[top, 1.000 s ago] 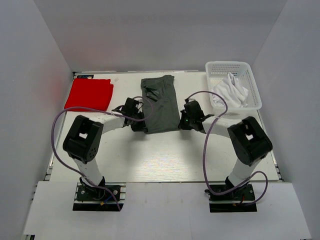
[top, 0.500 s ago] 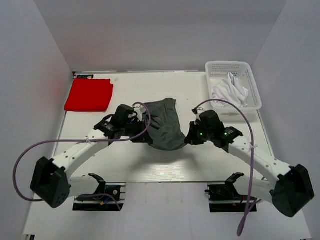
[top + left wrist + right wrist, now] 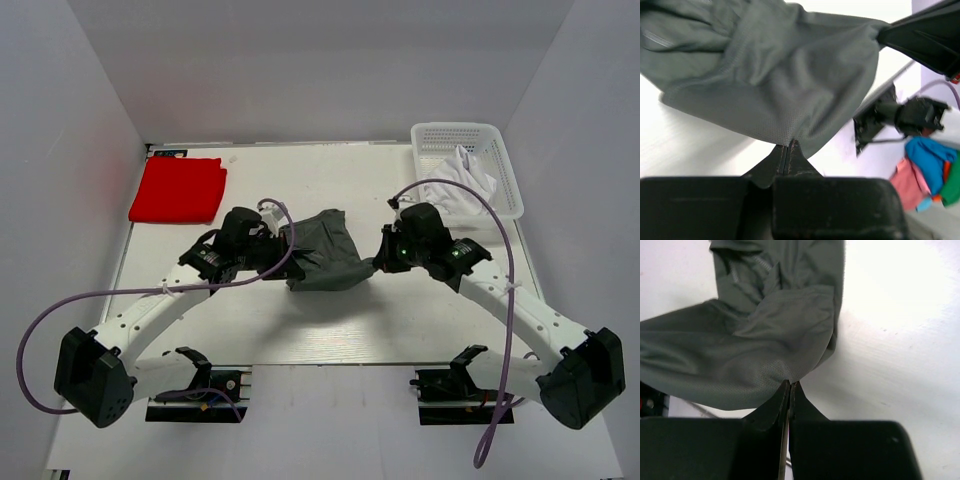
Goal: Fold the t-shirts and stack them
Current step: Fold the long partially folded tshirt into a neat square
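The t-shirt's far end (image 3: 318, 224) (image 3: 670, 37) already lies on the table, so the robot's left gripper needs to carry the t-shirt's pinched edge outward and down onto that end and release it.
The dark grey t-shirt (image 3: 325, 252) hangs bunched between both grippers over the middle of the table. My left gripper (image 3: 283, 250) is shut on its left edge, and the left wrist view shows the cloth (image 3: 775, 80) pinched at the fingertips (image 3: 788, 144). My right gripper (image 3: 380, 260) is shut on its right edge, with the cloth (image 3: 755, 350) pinched in the right wrist view (image 3: 790, 383). The red t-shirt (image 3: 179, 189) lies folded at the far left. The white t-shirt (image 3: 462, 180) lies crumpled in the basket.
The white lattice basket (image 3: 505, 170) stands at the far right corner. White walls close in the table on three sides. Purple cables loop from both arms near the table's front edge.
Both arms lifted the near edge of the grey shirt and drew it towards me, so it is now shorter and bunched. Both arms drew back and up.
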Robot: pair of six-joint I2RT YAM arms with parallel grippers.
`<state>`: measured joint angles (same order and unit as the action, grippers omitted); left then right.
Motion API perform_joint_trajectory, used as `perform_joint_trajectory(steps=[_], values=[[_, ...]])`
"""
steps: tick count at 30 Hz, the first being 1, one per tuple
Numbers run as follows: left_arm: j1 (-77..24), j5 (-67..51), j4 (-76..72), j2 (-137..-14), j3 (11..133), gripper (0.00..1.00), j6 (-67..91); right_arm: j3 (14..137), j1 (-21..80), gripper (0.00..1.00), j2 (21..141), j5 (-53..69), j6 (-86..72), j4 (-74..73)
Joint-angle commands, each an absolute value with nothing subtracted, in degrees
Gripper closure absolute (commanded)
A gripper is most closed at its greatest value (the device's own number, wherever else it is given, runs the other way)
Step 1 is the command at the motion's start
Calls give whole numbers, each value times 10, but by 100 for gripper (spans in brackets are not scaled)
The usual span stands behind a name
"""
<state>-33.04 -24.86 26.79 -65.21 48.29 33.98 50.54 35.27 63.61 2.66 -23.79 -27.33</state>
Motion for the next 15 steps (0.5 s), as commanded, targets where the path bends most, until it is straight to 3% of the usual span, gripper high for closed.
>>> perform_joint_trajectory(steps=[1, 15], values=[[-325, -189, 258, -655, 520, 100, 347, 554, 344, 100, 659, -18, -234, -258], [-315, -25, 304, -721, 591, 100, 347, 679, 323, 100, 801, -12, -205, -240]])
